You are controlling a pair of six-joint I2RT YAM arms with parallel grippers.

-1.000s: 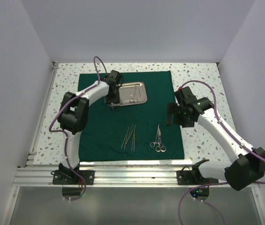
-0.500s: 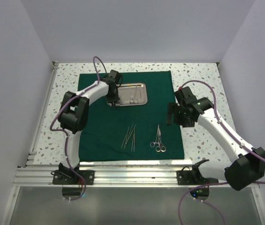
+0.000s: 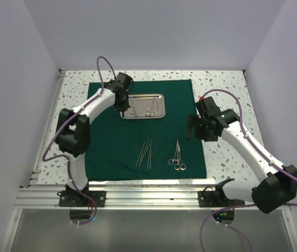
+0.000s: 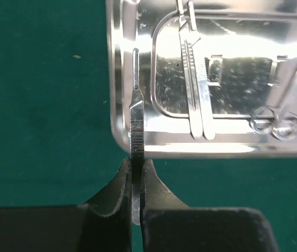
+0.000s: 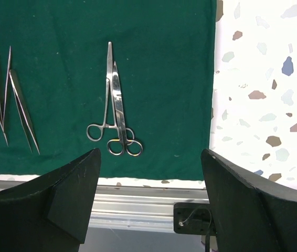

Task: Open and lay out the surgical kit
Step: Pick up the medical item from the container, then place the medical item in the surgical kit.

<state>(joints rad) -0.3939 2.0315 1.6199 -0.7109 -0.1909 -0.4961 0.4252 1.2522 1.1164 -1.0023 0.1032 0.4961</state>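
The bare cloth beside the tweezers is back from my left gripper and below it, so the gripper will next move back and down to let go of the steel handle (image 4: pixel 137 121).
The dark green cloth (image 3: pixel 112 142) of the surgical kit lies spread flat, with the steel tray (image 3: pixel 161 97) at its far middle. My left gripper (image 3: pixel 123 106) hangs at the tray's left end, shut on a flat ribbed steel handle (image 4: pixel 137 121) that reaches across the tray's rim (image 4: pixel 117 79). Scalpel handles (image 4: pixel 195 89) and ring handles (image 4: pixel 274 123) lie in the tray. On the cloth are slender probes and tweezers (image 3: pixel 146 152) and ring-handled scissors (image 3: pixel 178 157). My right gripper (image 3: pixel 200 131) hovers open at the cloth's right edge, holding nothing; the scissors (image 5: pixel 114 115) show beyond it.
The cloth rests on a speckled white tabletop (image 3: pixel 227 89) enclosed by white walls. An aluminium rail (image 3: pixel 148 191) with the arm mounts runs along the near edge. The cloth's right edge (image 5: pixel 213 79) borders bare tabletop.
My left gripper has closed onto the ribbed handle at the tray's left end, and the left arm's elbow swung out to the left. The right arm has stayed still.
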